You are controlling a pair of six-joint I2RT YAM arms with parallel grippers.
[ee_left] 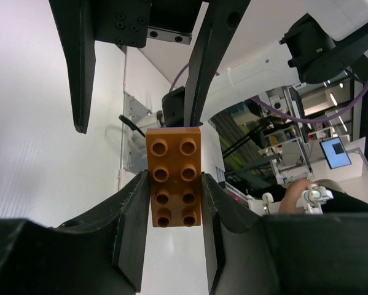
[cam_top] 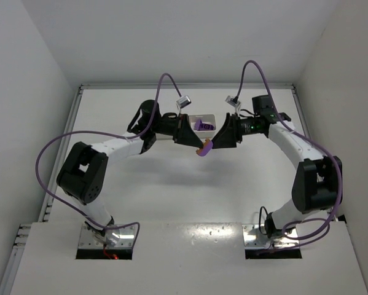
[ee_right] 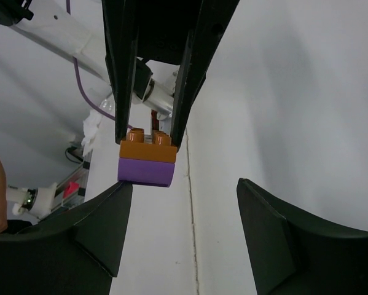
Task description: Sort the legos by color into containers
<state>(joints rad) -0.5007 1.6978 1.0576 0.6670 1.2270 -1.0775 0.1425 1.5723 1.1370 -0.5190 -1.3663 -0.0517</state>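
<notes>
The left gripper moves the orange brick outward next, then down into the white tray (cam_top: 211,117) beside the section with purple bricks and releases it, since its color differs.
My left gripper (cam_top: 195,142) (ee_left: 174,184) is shut on an orange brick (ee_left: 174,177) and holds it in the air above the table. A purple brick (ee_right: 147,170) is stuck to the orange brick (ee_right: 148,150). The joined pair shows in the top view as orange (cam_top: 206,145) and purple (cam_top: 201,152). My right gripper (cam_top: 217,142) (ee_right: 184,184) faces the left one, wide open. Its left fingertip (ee_right: 119,193) is right by the purple brick. The white tray (cam_top: 211,117) lies behind both grippers, mostly hidden, with purple bricks (cam_top: 199,125) in one compartment.
Both arms meet over the middle of the white table (cam_top: 171,196). White walls close in the left, right and back sides. Purple cables (cam_top: 54,147) loop off each arm.
</notes>
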